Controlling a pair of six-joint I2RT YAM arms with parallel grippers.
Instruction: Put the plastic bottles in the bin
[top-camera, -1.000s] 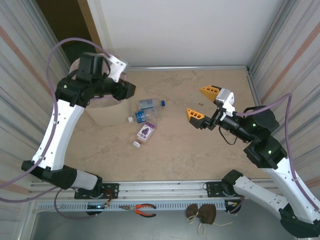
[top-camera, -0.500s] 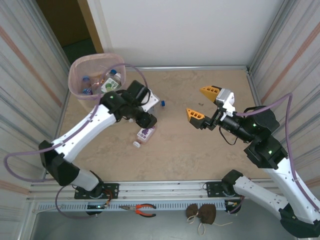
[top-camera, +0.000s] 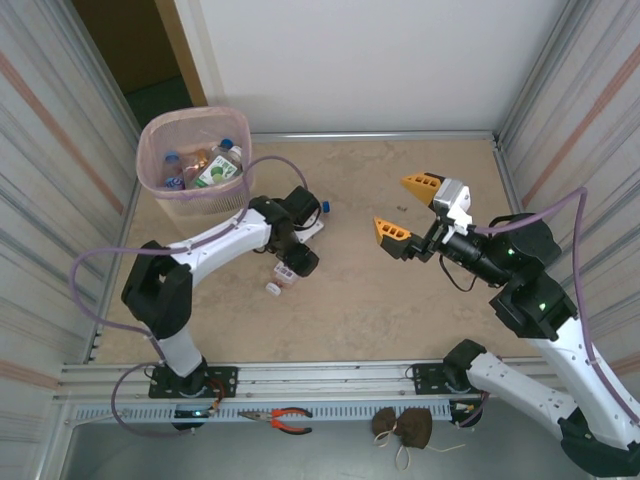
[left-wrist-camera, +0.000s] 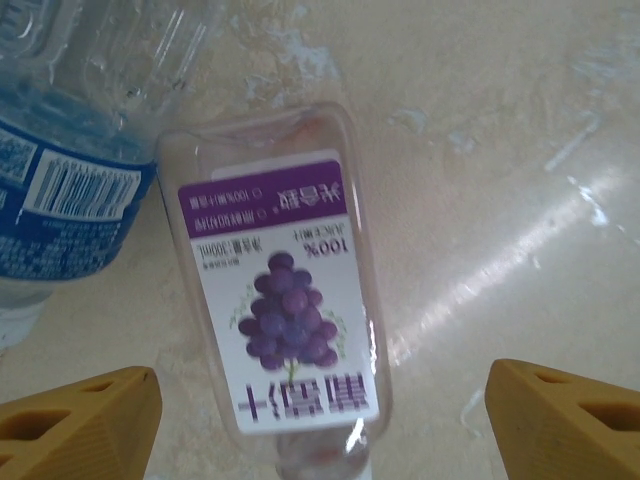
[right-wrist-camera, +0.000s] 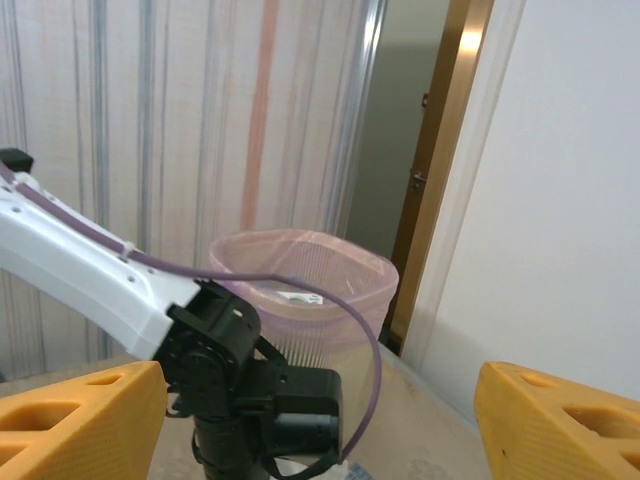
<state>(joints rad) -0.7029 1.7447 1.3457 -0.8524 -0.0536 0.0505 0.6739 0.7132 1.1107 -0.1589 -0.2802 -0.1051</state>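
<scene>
The grape bottle lies flat just below my left gripper, which will next go down over the grape bottle's labelled body (top-camera: 286, 272) (left-wrist-camera: 287, 300) and close its fingers on both sides.
A clear bottle with a purple grape label (left-wrist-camera: 285, 320) lies flat on the table, beside a larger clear bottle with a blue label (left-wrist-camera: 75, 170). My left gripper (left-wrist-camera: 320, 440) hovers open just above the grape bottle, one orange finger on each side, touching nothing. From above, the left gripper (top-camera: 293, 260) covers most of both bottles; a white cap (top-camera: 272, 289) and a blue cap (top-camera: 325, 208) stick out. The bin (top-camera: 160, 190), beige with a pink liner, stands at the far left with several bottles (top-camera: 215, 165) inside. My right gripper (top-camera: 405, 208) is open, empty and raised at mid-right.
Striped fabric curtains close in the table on the left and right, with a white wall behind. The bin (right-wrist-camera: 300, 290) appears beyond the left arm's wrist (right-wrist-camera: 240, 390) in the right wrist view. An aluminium rail (top-camera: 330, 375) runs along the near edge.
The left arm swung from over the bin down to the bottles on the table, and its jaws opened wider. The right arm has not moved.
</scene>
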